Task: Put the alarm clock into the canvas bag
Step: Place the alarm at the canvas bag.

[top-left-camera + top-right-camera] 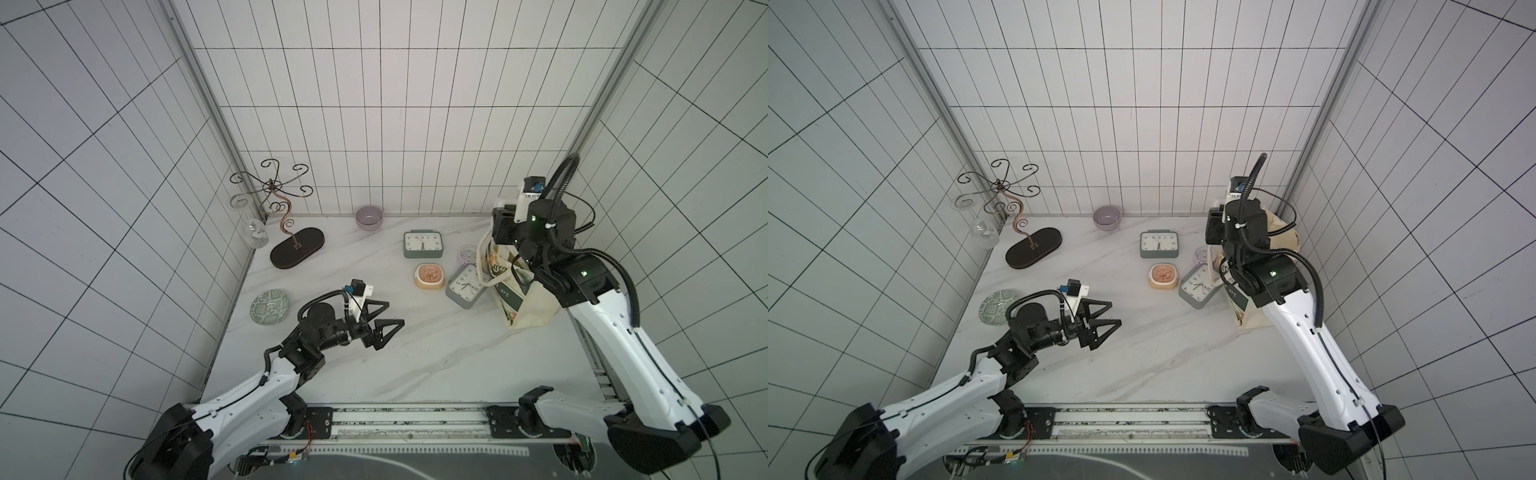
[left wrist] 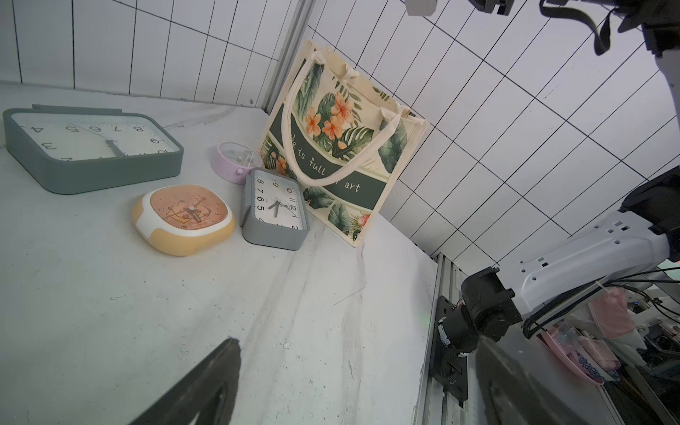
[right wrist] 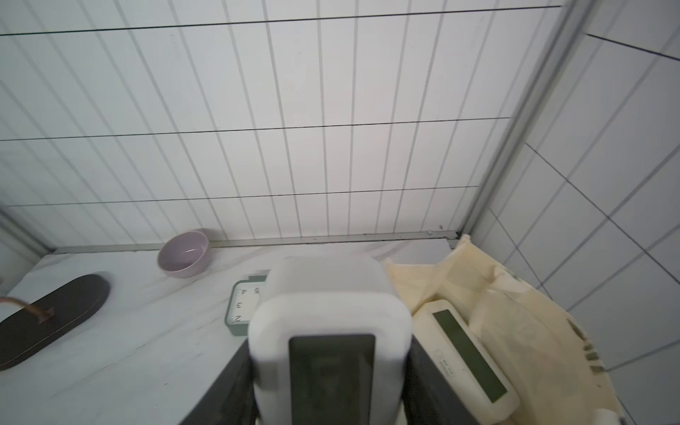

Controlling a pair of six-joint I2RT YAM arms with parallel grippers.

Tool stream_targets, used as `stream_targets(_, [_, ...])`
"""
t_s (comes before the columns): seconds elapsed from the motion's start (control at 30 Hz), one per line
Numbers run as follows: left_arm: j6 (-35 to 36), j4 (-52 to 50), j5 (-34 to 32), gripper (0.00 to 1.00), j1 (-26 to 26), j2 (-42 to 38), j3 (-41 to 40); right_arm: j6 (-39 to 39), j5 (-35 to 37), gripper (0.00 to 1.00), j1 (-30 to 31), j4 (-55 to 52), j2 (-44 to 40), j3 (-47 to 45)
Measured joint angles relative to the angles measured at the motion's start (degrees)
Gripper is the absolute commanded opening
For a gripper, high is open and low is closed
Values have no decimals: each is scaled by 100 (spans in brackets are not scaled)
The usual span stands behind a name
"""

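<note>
My right gripper moves across next, lowers the white clock [image 3: 329, 320] into the bag's opening [image 3: 476, 329], below and beside the gripper, by the cream clock and releases it.
My right gripper [image 3: 329, 368] is shut on a white alarm clock [image 3: 329, 320] with a dark screen, held up beside the open mouth of the canvas bag [image 3: 515, 294]. The bag [image 1: 528, 307] stands upright at the table's right side, leaf and flower print facing left [image 2: 342, 147]. A cream digital clock [image 3: 467, 353] lies inside it. In both top views the right gripper [image 1: 503, 216] [image 1: 1214, 226] hovers over the bag's far left rim. My left gripper [image 1: 395, 313] [image 2: 360, 353] is open and empty, low over the table's middle left.
Left of the bag lie a grey clock [image 1: 466, 286], an orange clock [image 1: 429, 276], a small lilac clock [image 1: 467, 254] and a grey-green clock [image 1: 423, 244]. A lilac bowl [image 1: 368, 217] sits at the back wall. A wire stand [image 1: 297, 247] and a green plate [image 1: 269, 307] are left.
</note>
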Motion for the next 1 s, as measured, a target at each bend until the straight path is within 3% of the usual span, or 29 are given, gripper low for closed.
stream_targets(0.17, [103, 85, -2, 97, 0, 238, 0, 0, -509, 31, -1344, -26, 225, 2])
stream_targets(0.33, [236, 114, -20, 97, 0, 487, 4, -2, -1349, 34, -2166, -127, 1023, 7])
stream_targets(0.53, [387, 114, -133, 97, 0, 1038, 186, -61, -2100, 36, -2398, -402, 2105, 7])
stream_targets(0.8, [428, 262, -129, 97, 0, 1714, 476, -199, -2343, 41, -2398, -573, 3008, 42])
stream_targets(0.9, [428, 297, -131, 97, 0, 1829, 476, -243, -2315, 58, -2398, -496, 3139, 50])
stream_targets(0.97, [431, 328, -131, 97, 0, 1867, 476, -267, -2284, 99, -2398, -505, 3136, 83])
stream_targets(1.0, [431, 334, -131, 97, 0, 1871, 476, -295, -2260, 99, -2400, -503, 3136, 92])
